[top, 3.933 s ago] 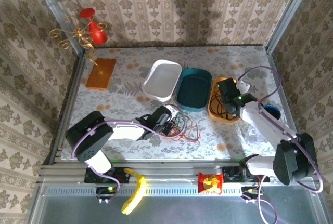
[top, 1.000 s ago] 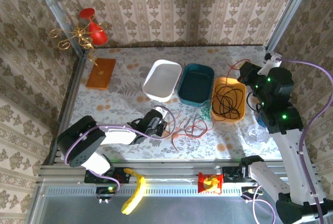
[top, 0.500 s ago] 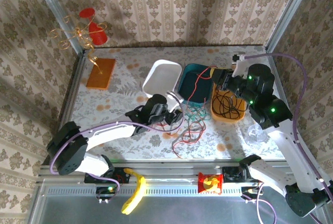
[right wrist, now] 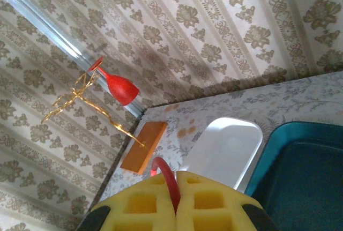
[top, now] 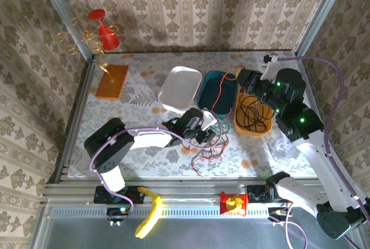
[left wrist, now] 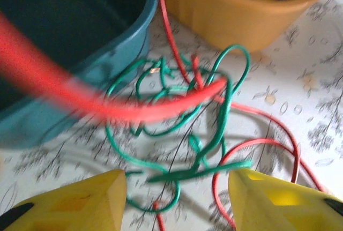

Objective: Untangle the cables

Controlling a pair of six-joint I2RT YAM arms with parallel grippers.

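Observation:
My left gripper should move down and gently toward the orange bin, then close on the raised green cable [left wrist: 199, 172], because that cable already spans its open fingers.
A tangle of red and green cables [top: 211, 142] lies on the table in front of the teal bin [top: 203, 100]. My left gripper [top: 204, 127] hovers over its middle, open. In the left wrist view the yellow fingertips [left wrist: 80, 201] stand wide apart, with a green cable [left wrist: 185, 174] lying between them, untouched. A red cable [top: 218, 94] rises from the tangle over the teal bin to my right gripper [top: 243, 79]. In the right wrist view the right gripper [right wrist: 176, 191] is shut on the red cable [right wrist: 165, 172], which loops out above the pads. Black cables [top: 252, 113] lie in the orange bin [top: 238, 123].
A white bin [top: 179, 89] stands left of the teal one. An orange block [top: 112, 81] and a red-and-gold ornament [top: 95, 36] sit at the back left. A clear plastic item [top: 285, 148] lies right of the orange bin. Metal rails edge the table.
My left gripper has opened and shifted right toward the tangle. The right gripper has carried the red cable up, from over the orange bin to above the teal bin.

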